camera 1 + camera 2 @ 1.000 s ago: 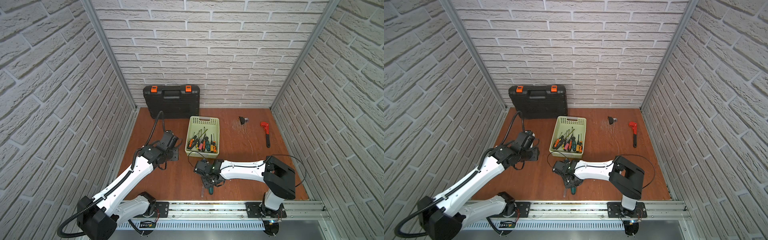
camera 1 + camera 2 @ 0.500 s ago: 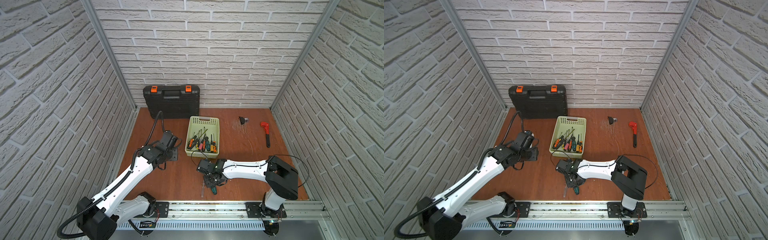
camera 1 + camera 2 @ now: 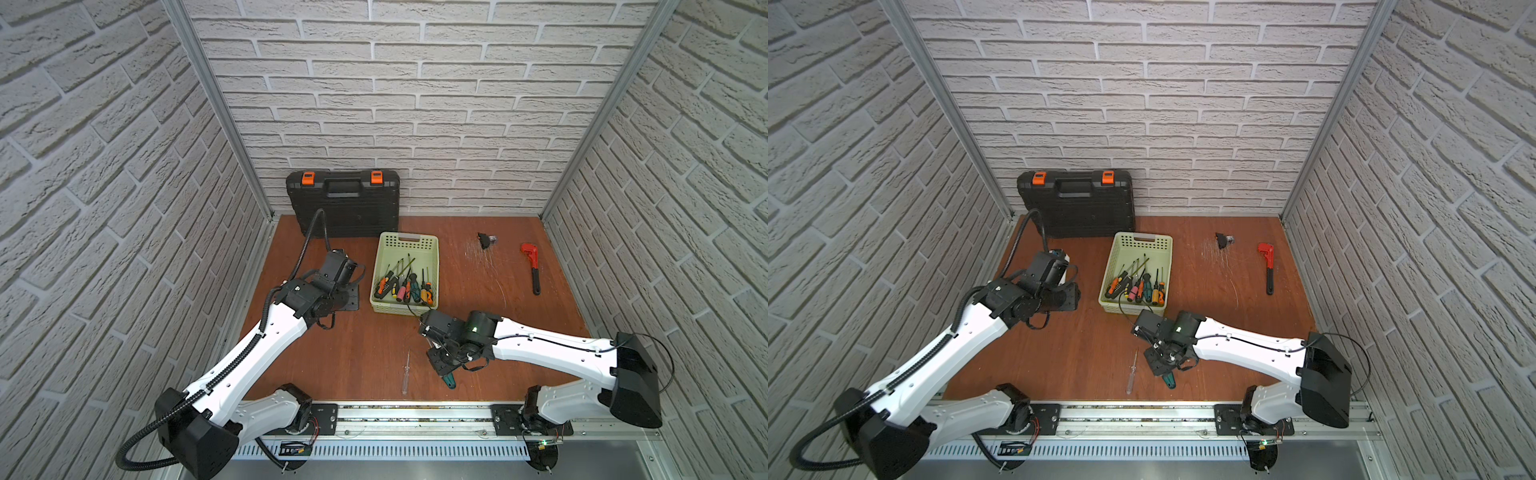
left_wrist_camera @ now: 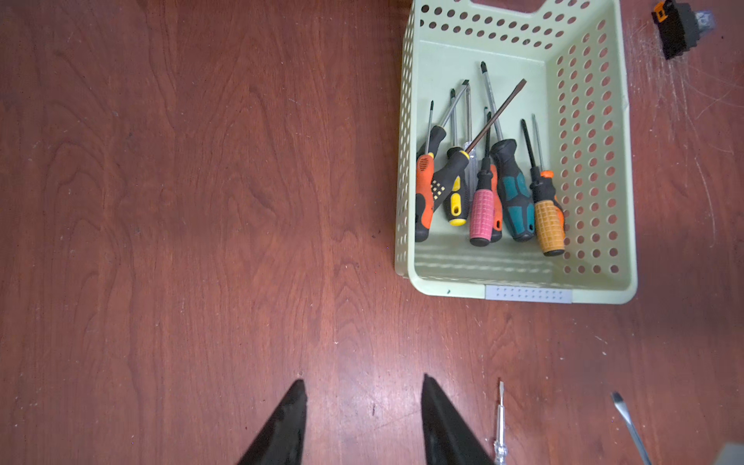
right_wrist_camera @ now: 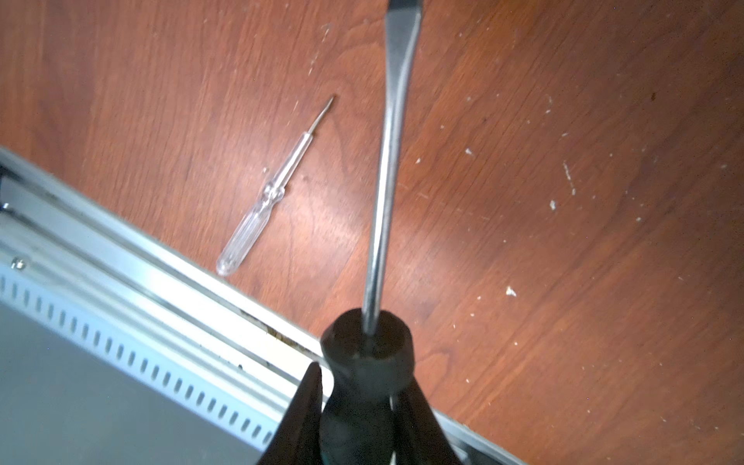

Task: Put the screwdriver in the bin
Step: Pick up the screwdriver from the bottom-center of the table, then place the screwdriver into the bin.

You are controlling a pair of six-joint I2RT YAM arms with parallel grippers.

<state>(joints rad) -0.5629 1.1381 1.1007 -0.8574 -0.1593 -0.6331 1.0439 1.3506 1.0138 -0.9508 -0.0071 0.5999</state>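
My right gripper will next move the screwdriver outward past the bin's near rim and down onto the teal and orange handles. It will release the screwdriver there, since screwdrivers gather there.
My right gripper [image 5: 358, 386] is shut on the black and teal handle of a flat-blade screwdriver [image 5: 382, 201], whose shaft sticks out ahead over the wooden table. In both top views only the teal handle end [image 3: 449, 380] [image 3: 1169, 380] shows below the right gripper [image 3: 442, 361] [image 3: 1160, 361], near the front of the table. The pale green bin [image 3: 409, 237] [image 3: 1144, 237] [image 4: 523, 294] stands just beyond it and holds several screwdrivers. My left gripper [image 4: 362, 380] [image 3: 347, 297] hangs open and empty over bare wood to the left of the bin.
A small clear-handled screwdriver [image 3: 405, 372] [image 5: 265, 201] lies on the table left of the right gripper. A black toolcase [image 3: 343, 203] leans on the back wall. A red pipe wrench [image 3: 532, 266] and a small black part [image 3: 484, 240] lie at the back right. The metal rail [image 3: 415, 415] runs along the front edge.
The right jaws have closed on the screwdriver handle, and the right gripper has shifted a little to the right. The left arm has moved a little toward the back.
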